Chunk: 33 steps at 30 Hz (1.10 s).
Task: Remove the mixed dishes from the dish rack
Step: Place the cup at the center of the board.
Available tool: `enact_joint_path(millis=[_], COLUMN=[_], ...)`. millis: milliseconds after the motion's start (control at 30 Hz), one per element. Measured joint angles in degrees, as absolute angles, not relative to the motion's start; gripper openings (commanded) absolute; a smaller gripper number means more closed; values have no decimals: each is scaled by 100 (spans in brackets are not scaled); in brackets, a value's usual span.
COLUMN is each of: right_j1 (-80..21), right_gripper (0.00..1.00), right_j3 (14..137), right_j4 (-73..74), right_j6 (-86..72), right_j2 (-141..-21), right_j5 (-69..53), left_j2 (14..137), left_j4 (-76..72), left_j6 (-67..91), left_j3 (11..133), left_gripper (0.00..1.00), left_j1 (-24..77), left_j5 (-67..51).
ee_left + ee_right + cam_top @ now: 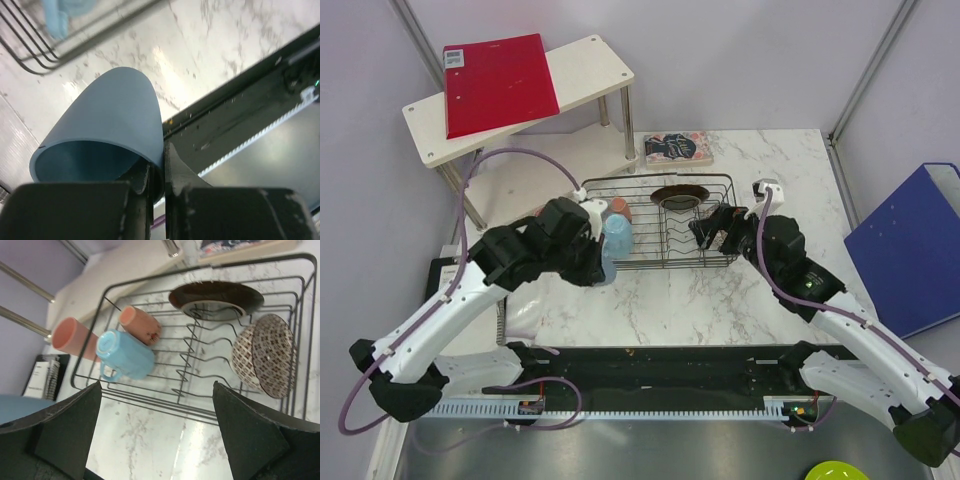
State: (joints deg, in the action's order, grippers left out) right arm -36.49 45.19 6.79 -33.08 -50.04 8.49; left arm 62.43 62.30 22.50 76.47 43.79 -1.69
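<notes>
The left gripper will next move the blue cup (110, 115) to the right in the top view and down and let it go, as the marble before the rack's middle is clear.
The dark wire dish rack (712, 262) sits mid-table. In it lie a light-blue mug (617, 232), a small pale pink cup (620, 208), a dark red-brown plate (680, 196) and a red-speckled bowl (265, 357). A salmon-pink tumbler (72, 338) stands at the rack's left end, seemingly just outside it. My left gripper (592, 256) is shut on the rim of a blue cup (110, 115), held over the marble off the rack's front-left corner (30, 55). My right gripper (156, 390) is open and empty above the rack's front edge, near the bowl.
A white two-tier shelf (590, 70) with a red folder (500, 85) stands at the back left. A book (677, 148) lies behind the rack. A blue binder (910, 250) is at the right. A lime-green dish (835, 472) is at the bottom edge. A black rail (660, 370) runs along the near side.
</notes>
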Motion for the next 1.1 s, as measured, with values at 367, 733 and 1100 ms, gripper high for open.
enact_joint_path(millis=[367, 733, 1100], right_j1=[-3649, -3649, -3649], right_gripper=[98, 98, 98], right_j3=[4305, 4042, 3968], right_j4=[1170, 1293, 1369], right_j6=[-3133, -3100, -2963], right_j2=[-4969, -4644, -4517], right_j5=[1022, 1046, 1151], left_j2=[7321, 8281, 9216], left_j4=[7017, 6532, 6167], left_j6=[2331, 2130, 1962], left_j3=[7323, 6628, 8027], left_gripper=[2, 2, 2], left_j1=[6283, 6104, 6241], left_j5=[528, 495, 132])
